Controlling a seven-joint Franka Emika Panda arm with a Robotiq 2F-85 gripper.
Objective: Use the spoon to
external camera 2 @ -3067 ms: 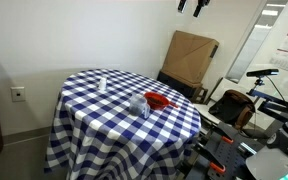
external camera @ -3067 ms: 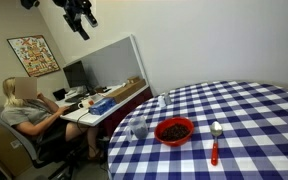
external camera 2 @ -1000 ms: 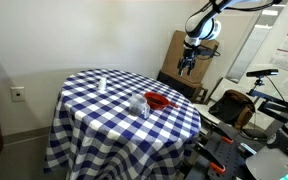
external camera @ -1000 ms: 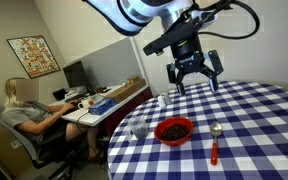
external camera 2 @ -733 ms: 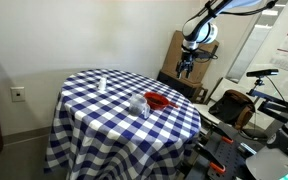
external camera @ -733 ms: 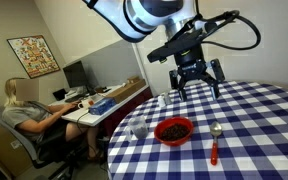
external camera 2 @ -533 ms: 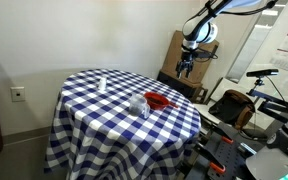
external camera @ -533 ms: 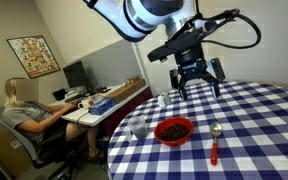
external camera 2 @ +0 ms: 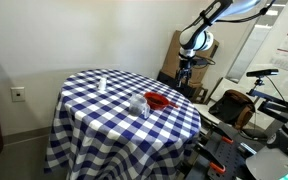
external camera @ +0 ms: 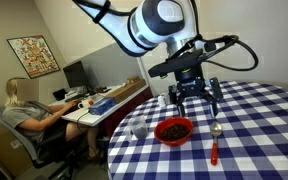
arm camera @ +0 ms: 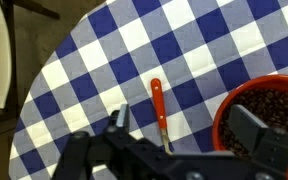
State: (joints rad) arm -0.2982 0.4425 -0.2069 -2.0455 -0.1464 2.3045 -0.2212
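My gripper needs to move down and away from the red bowl (external camera: 174,130) and bring its open fingers around the spoon's red handle (external camera: 214,149). That slim part is clear beside the bowl.
The spoon (external camera: 215,139) lies flat on the blue-and-white checked tablecloth, silver bowl away from the table edge, red handle toward it. In the wrist view its red handle (arm camera: 157,104) shows between my fingers and its silver bowl is hidden behind the gripper body. A red bowl (external camera: 174,130) of dark brown beans sits beside it and also shows in the wrist view (arm camera: 267,118). My gripper (external camera: 195,104) hangs open and empty above the table, over the spoon and the red bowl. It also shows in an exterior view (external camera 2: 187,66).
A small clear glass (external camera: 139,128) stands near the table edge beside the red bowl. A small white container (external camera 2: 100,84) stands on the far side of the round table (external camera 2: 94,105). A person (external camera: 24,108) sits at a desk beyond the table. A cardboard box (external camera 2: 189,55) and chairs stand behind it.
My gripper has come down from high above into the scene and lowered toward the table, and now hangs over the spoon and red bowl. The objects on the table have not moved.
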